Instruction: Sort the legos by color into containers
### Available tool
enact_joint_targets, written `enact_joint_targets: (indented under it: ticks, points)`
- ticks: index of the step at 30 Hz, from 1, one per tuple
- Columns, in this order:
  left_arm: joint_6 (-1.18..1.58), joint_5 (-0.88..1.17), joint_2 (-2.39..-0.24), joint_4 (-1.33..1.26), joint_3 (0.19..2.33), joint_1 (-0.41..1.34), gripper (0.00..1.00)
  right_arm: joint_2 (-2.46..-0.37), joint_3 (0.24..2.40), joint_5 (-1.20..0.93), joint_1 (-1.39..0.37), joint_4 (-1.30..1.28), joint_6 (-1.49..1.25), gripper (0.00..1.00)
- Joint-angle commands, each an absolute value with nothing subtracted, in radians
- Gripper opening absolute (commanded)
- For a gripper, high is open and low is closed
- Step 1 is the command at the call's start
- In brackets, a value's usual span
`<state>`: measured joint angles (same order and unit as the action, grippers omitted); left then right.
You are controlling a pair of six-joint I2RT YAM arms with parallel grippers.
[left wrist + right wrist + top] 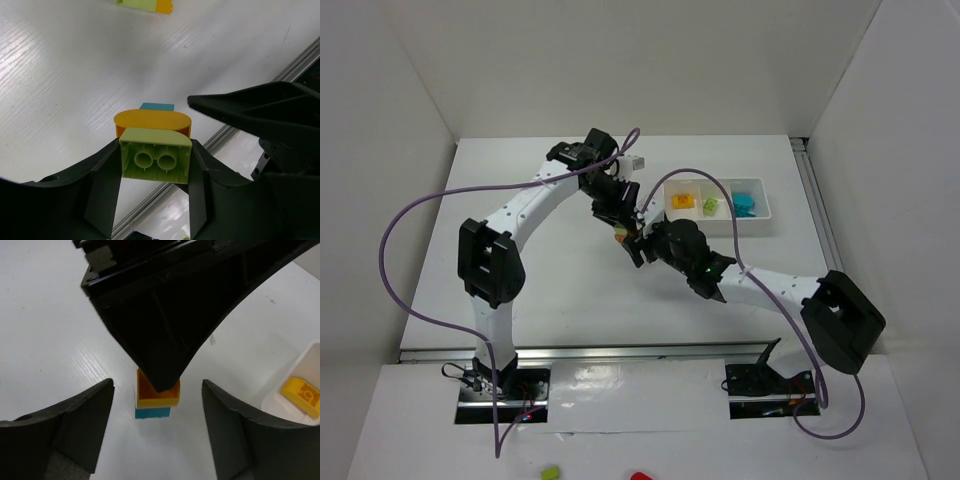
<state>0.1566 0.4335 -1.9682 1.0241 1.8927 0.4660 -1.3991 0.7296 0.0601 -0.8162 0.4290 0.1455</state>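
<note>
Next, my left gripper needs to move over the tray's middle, lime-holding section point(712, 207) and release the lime green lego, since that section lies to the gripper's right in the top view.
My left gripper point(156, 150) is shut on a lime green lego point(155, 160), one pad against each side. That brick is stacked on an orange lego point(152, 122) with a cyan lego point(156, 106) at the far end, toward the table. In the right wrist view the orange point(157, 395) and cyan point(152, 413) bricks show below the left gripper's black finger point(160, 305). My right gripper point(156, 387) stands open around the stack, touching nothing. In the top view both grippers, left point(617, 218) and right point(638, 245), meet just left of the white containers point(720, 228).
The tray's three compartments hold an orange-yellow brick point(682, 201), a lime one point(710, 205) and cyan ones point(747, 203). Another lime and orange piece point(145, 4) lies at the top edge of the left wrist view. The metal rail point(620, 352) marks the table's near edge.
</note>
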Motion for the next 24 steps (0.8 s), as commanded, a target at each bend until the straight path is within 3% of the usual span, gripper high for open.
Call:
enact_joint_targets:
  ticks: [1,6,14,16,20,24]
  points:
    - [0.14,0.469,-1.913,1.017,1.884,0.46,0.0,-1.43,0.769,-0.02,-0.782,0.58,0.08,0.74]
    - [0.14,0.469,-1.913,1.017,1.884,0.46,0.0,-1.479,0.808,-0.078,-0.773,0.577,0.061,0.65]
    - [0.149,0.46,-1.922,1.008,1.914,0.46,0.0,-1.489,0.799,-0.098,-0.773,0.565,0.052,0.64]
    - [0.149,0.46,-1.931,1.008,1.914,0.451,0.0,-1.489,0.799,-0.098,-0.773,0.555,0.043,0.58]
    - [0.158,0.45,-1.931,0.99,1.914,0.451,0.0,-1.477,0.764,-0.078,-0.773,0.555,0.025,0.35]
    - [0.178,0.44,-1.931,0.969,1.914,0.43,0.0,-1.441,0.733,-0.049,-0.764,0.532,0.006,0.25]
